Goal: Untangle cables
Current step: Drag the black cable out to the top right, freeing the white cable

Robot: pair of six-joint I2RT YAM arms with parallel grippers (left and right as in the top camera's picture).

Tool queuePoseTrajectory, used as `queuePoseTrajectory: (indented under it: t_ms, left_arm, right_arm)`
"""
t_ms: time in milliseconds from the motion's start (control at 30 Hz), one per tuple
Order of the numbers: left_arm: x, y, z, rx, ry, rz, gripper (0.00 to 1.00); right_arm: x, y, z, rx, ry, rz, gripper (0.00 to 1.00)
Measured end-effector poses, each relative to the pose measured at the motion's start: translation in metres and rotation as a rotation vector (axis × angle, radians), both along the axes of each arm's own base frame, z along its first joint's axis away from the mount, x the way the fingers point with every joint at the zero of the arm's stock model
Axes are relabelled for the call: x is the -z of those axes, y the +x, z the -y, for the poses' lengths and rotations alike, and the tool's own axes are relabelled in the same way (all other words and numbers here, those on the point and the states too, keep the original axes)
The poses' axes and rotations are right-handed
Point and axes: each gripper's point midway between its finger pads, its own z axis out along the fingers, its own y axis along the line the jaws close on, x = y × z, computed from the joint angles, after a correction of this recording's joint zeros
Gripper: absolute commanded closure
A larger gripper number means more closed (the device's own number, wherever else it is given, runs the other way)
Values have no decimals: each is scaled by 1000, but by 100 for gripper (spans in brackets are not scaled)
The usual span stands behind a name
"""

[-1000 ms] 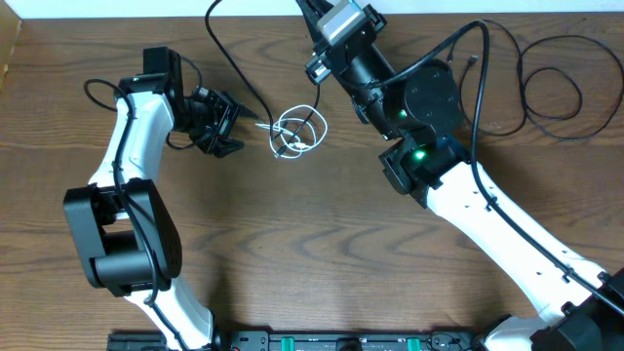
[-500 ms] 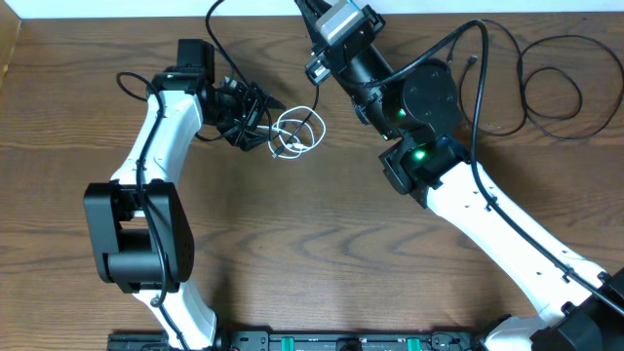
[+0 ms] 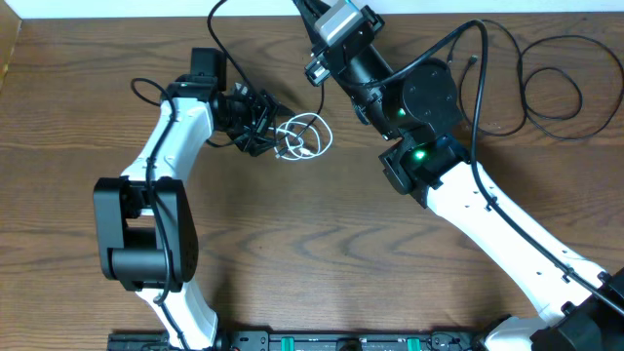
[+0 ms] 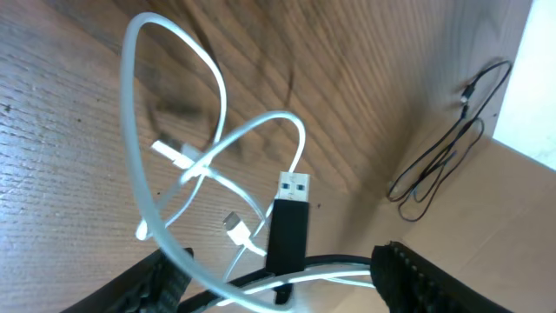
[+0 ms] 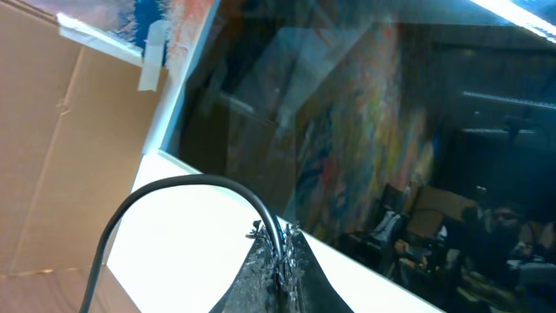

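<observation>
My right gripper swings next over black loops below it and to its right in the overhead view, then comes down and releases clear of the white coil.
A white cable (image 3: 304, 136) lies coiled in loose loops at the table's upper middle. A long black cable (image 3: 234, 68) runs from the top edge down to it, and its black USB plug (image 4: 289, 222) rests among the white loops (image 4: 174, 156). My left gripper (image 3: 261, 122) is open at the coil's left side. Strands of white and black cable cross between its fingers (image 4: 156, 283) in the left wrist view. My right gripper (image 5: 278, 239) is raised at the table's far edge, shut on the black cable (image 5: 174, 187). Its fingertips are cut off in the overhead view.
Another thin black cable (image 3: 551, 88) lies looped at the far right of the table, also seen in the distance as a black loop (image 4: 443, 143). The right arm (image 3: 419, 127) crosses the right half of the table. A thick arm wire (image 3: 468, 58) arcs over it.
My left arm has swung right across the table until its open jaws reach the white coil. The right arm has not moved.
</observation>
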Motion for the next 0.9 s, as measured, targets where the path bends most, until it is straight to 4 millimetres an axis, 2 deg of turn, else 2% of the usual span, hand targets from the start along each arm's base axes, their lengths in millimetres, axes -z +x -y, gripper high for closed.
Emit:
queuePoseTrajectory:
  t_ms: [67,267,300,400,500,733,900]
  left_arm:
    - [4,-1,1,3,2,-6,51]
    - [17,1,-5,-3,45,-19,85]
    - [20,1,-7,-2,61,-16,89]
    - [26,-1,-16,4,124,-13,90]
    - [37,-8,-34,-8,227,-51,90]
    - [54,-14,-101,-105,469,-106,90]
    - [57,-16,-141,-181,551,-133,90]
  right_arm:
    - [1,-2,-2,-13,-6,2,99]
    - [1,-3,-4,-29,-13,4,99]
    - [2,-4,-4,-31,-14,4,99]
    - [2,-3,-4,-33,-16,5,99]
    - [4,3,1,-11,-18,-6,99]
    - [22,37,35,126,-42,-89,99]
    - [49,63,60,230,-90,-195,99]
